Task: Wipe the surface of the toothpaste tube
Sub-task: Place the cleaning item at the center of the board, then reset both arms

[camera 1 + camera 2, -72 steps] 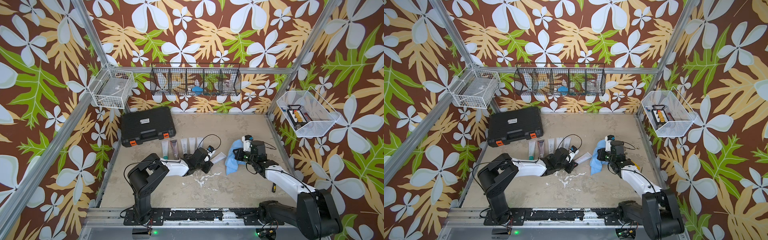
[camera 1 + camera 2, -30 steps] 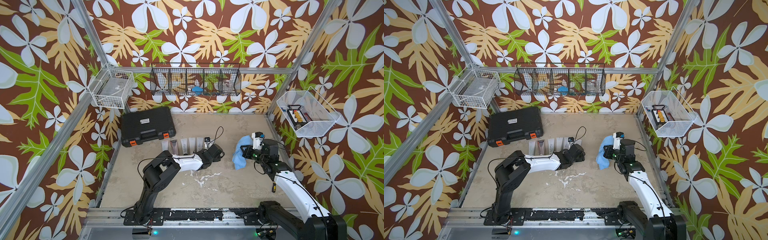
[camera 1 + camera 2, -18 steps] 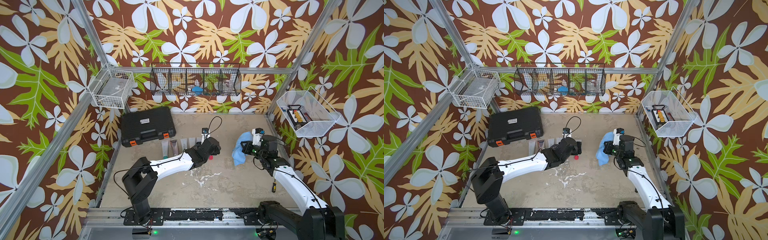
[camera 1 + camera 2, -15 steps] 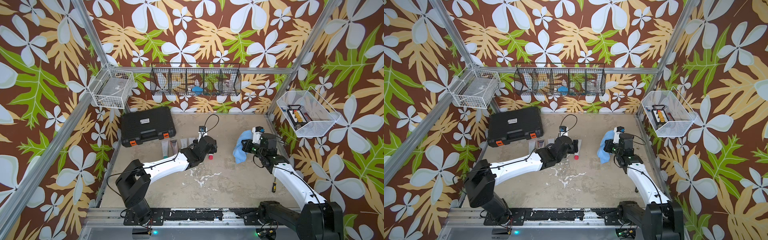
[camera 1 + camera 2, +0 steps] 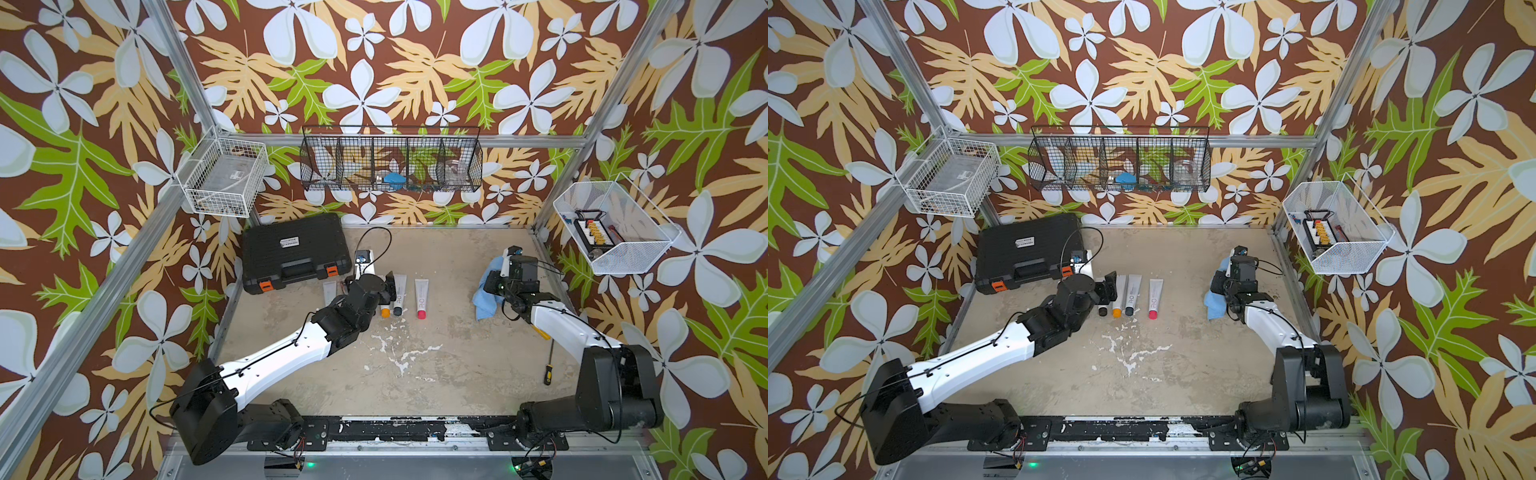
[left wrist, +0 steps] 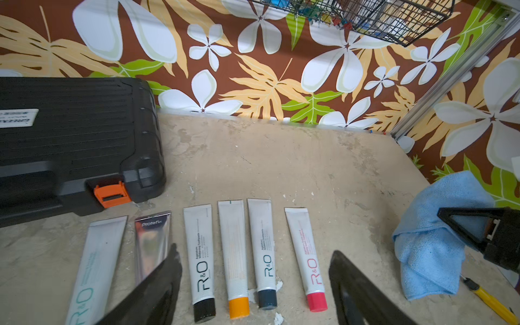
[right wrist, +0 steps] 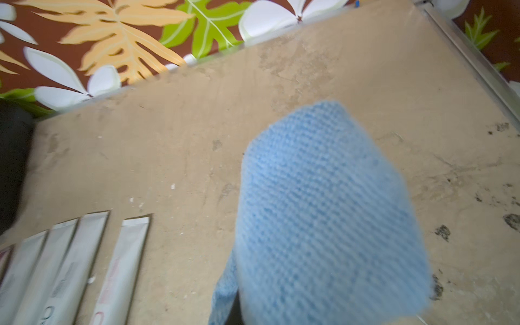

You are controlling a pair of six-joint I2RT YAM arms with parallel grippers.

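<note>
The right gripper moves down toward the clear patch of tabletop beneath the hanging blue cloth next and frees the cloth there, since that patch lies apart from the tubes.
Several toothpaste tubes lie side by side on the table, caps toward me. The red-capped tube [image 5: 421, 297] [image 5: 1155, 297] [image 6: 306, 259] is the rightmost, a little apart from the dark-capped tube [image 6: 263, 253] and the orange-capped tube [image 6: 235, 253]. My left gripper [image 5: 388, 284] [image 5: 1111, 286] [image 6: 253, 253] hovers over the row, open and empty. To the right, my right gripper [image 5: 492, 284] [image 5: 1219, 286] is shut on a blue cloth [image 5: 484, 301] [image 5: 1214, 307] [image 7: 323, 211], which hangs from it. The cloth hides its fingers in the right wrist view.
A black tool case [image 5: 295, 249] sits at the back left, close to the tubes. A screwdriver [image 5: 548, 368] with a yellow and black handle lies near the right edge. Wire baskets [image 5: 390, 164] hang on the walls. White flakes [image 5: 399, 357] mark the table's middle.
The left gripper has drawn back to the left over the row, leaving the red-capped tube lying at the right end. The right gripper has carried the cloth slightly right and back.
</note>
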